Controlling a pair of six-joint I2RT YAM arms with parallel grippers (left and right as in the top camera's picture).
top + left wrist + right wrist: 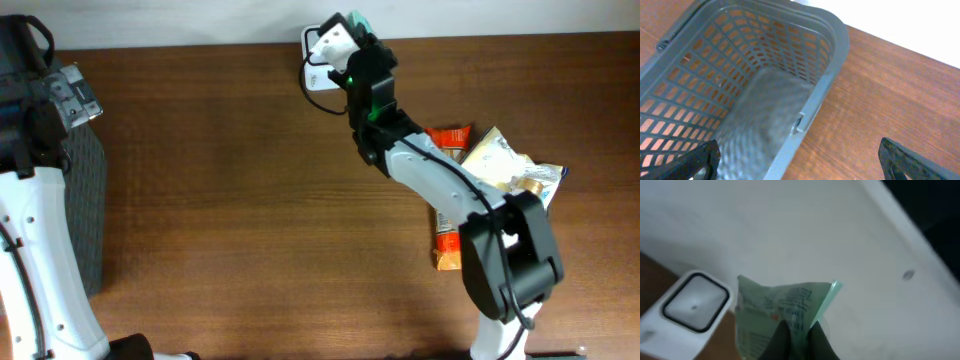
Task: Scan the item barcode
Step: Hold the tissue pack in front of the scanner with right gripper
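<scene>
I will next bring the packet closer to the scanner's dark-framed window [317,46] [695,302] with my right gripper, because that window is still unlit. Then I will pull the packet back over the table and release it.
A thin green packet [785,307] with printed text on it is the item. My right gripper [797,329] is shut on its lower edge, with the dark fingers [779,336] pinching it. To the packet's left sits the white barcode scanner [689,306] with a dark-framed window. In the overhead view the packet [359,20] and the right gripper [350,38] are at the table's far edge, right beside the scanner [322,43]. My left gripper [796,152] stands open above the rim of a grey basket [827,75], holding nothing.
Several snack packets lie on the right of the table, among them an orange one [447,245] partly under the right arm and a pale yellow bag [500,160]. The grey basket [88,200] stands at the left edge.
</scene>
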